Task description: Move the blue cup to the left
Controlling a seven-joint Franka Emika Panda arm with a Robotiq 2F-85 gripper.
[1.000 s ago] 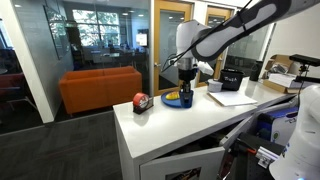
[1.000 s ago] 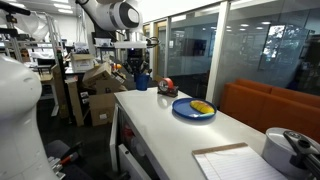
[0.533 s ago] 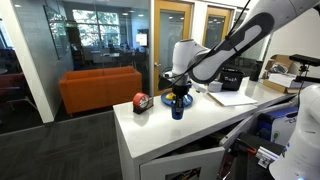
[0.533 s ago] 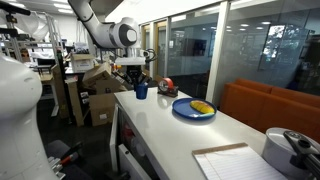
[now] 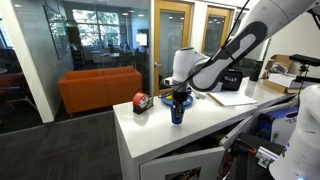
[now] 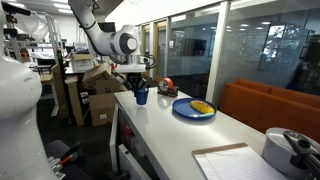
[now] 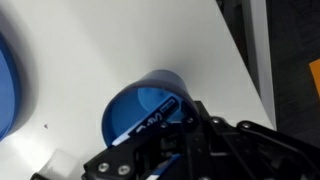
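I will next carry the blue cup in my gripper away from the blue plate toward the front edge of the table, where white table lies free (image 5: 175,132) (image 7: 216,82), and open my gripper.
The blue cup (image 5: 177,112) is small, dark blue and upright. It stands on or just above the white table (image 5: 200,125), near the front edge. It also shows in an exterior view (image 6: 142,97). My gripper (image 5: 180,98) comes down from above and is shut on its rim, as also seen in an exterior view (image 6: 140,87). In the wrist view the gripper (image 7: 165,125) has one finger inside the blue cup (image 7: 138,105) and one outside. I cannot tell whether the cup touches the table.
A blue plate (image 6: 193,109) holding something yellow lies beside the cup; its edge shows in the wrist view (image 7: 5,90). A red-and-black round object (image 5: 141,102) sits at the table's corner. Paper on a clipboard (image 5: 232,97) and a grey pot (image 6: 290,150) lie farther along.
My gripper has carried the blue cup away from the plate toward the table's front edge and lowered it to the tabletop.
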